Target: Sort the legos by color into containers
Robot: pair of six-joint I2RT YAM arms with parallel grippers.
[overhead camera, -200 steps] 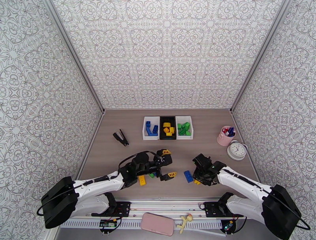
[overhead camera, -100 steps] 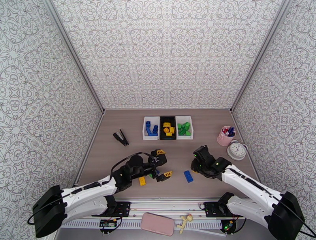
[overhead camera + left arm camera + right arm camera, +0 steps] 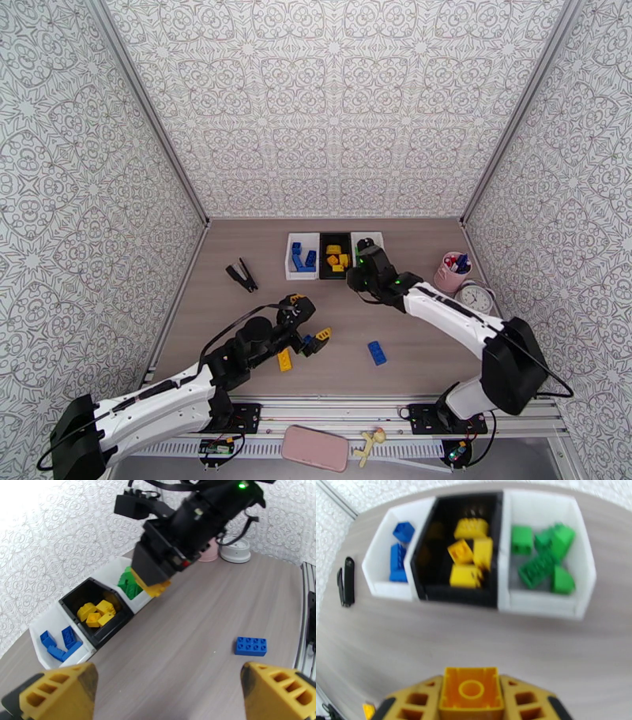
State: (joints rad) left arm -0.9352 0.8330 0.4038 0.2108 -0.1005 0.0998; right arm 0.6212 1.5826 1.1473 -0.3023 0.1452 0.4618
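The black bin (image 3: pixel 454 596) with yellow legos stands outward, so my right gripper will next carry this yellow one outward past the bin's near rim and release it inside.
My right gripper (image 3: pixel 355 278) hovers just in front of the bins, shut on a yellow lego (image 3: pixel 471 689) (image 3: pixel 152 584). The three joined bins stand at the back: the left white bin (image 3: pixel 391 590) holds blue legos (image 3: pixel 398 561), the black bin (image 3: pixel 454 596) yellow ones (image 3: pixel 468 563), and the right white bin (image 3: pixel 541 606) green ones (image 3: pixel 543 565). My left gripper (image 3: pixel 310 318) hangs open over the near left table with nothing between its fingers (image 3: pixel 59 693). Loose on the table lie a yellow lego (image 3: pixel 284 361) and a blue lego (image 3: pixel 377 352) (image 3: pixel 251 646).
A black folding tool (image 3: pixel 242 276) lies left of the bins. At the right edge stand a pink pen cup (image 3: pixel 452 271) and a white clock (image 3: pixel 473 301). A pink case (image 3: pixel 314 448) rests on the front rail. Patterned walls close in three sides.
My right gripper has carried the yellow lego from the near table up and left to the bins. My left arm has drawn back to the left, still open.
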